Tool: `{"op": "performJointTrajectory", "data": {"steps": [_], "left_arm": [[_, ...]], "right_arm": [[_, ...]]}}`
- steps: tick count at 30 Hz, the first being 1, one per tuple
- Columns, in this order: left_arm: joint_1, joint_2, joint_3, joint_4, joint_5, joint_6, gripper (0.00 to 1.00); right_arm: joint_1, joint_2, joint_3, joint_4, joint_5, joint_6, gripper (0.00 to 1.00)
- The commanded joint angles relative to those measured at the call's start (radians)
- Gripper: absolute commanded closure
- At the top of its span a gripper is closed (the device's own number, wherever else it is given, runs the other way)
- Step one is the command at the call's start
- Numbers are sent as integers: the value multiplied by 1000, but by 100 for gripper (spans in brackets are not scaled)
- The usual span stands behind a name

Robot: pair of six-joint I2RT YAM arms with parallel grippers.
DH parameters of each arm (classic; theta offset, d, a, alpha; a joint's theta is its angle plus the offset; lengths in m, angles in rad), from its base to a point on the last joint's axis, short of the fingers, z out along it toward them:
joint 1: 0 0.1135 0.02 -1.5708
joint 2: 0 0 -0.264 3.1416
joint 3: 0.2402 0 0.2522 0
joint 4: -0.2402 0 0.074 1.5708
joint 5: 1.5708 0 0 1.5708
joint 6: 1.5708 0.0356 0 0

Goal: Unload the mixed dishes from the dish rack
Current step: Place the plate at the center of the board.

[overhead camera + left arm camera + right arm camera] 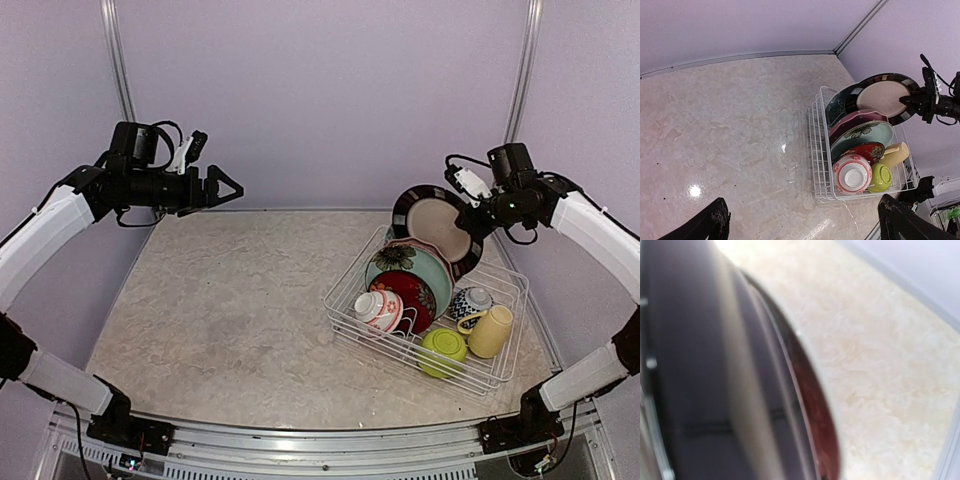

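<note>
The black-rimmed plate goes left in the top view, back and down with my right gripper next, for release on the table's near part, because that part is empty.
The white wire dish rack (pixel 345 322) (pixel 816 145) stands at the right of the table. My right gripper (pixel 472 218) (pixel 907 101) is shut on the rim of a black-rimmed plate (pixel 432 226) (pixel 885 95), held upright above the rack's far end. In the right wrist view that plate (pixel 740 390) fills the left side, blurred, and hides the fingers. Inside the rack are a pale teal plate (pixel 405 266), a red floral plate (pixel 420 293), a red-white bowl (pixel 375 308) (pixel 852 173), a blue-white bowl (pixel 470 300), a lime green bowl (pixel 442 348) and a pale yellow mug (pixel 490 330). High at the left, my left gripper (pixel 232 190) (pixel 802 200) is open and holds nothing.
The marbled tabletop (pixel 220 310) stretches left of the rack. Lilac walls close in the back and sides, with metal posts (pixel 118 60) at the corners. A metal rail (pixel 320 440) runs along the near edge between the arm bases.
</note>
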Motion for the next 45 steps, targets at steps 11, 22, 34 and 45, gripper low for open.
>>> {"op": "performJointTrajectory", "data": {"steps": [11, 22, 34, 45], "left_arm": [[16, 4, -13, 13, 15, -4, 1], [27, -13, -25, 33, 16, -16, 1], [29, -37, -31, 37, 5, -18, 1], [31, -72, -40, 46, -29, -19, 1]], "right_arm": [[10, -169, 14, 89, -34, 137, 100], [10, -206, 50, 124, -31, 297, 100], [10, -187, 148, 173, 14, 485, 100], [95, -34, 251, 285, -247, 659, 100]]}}
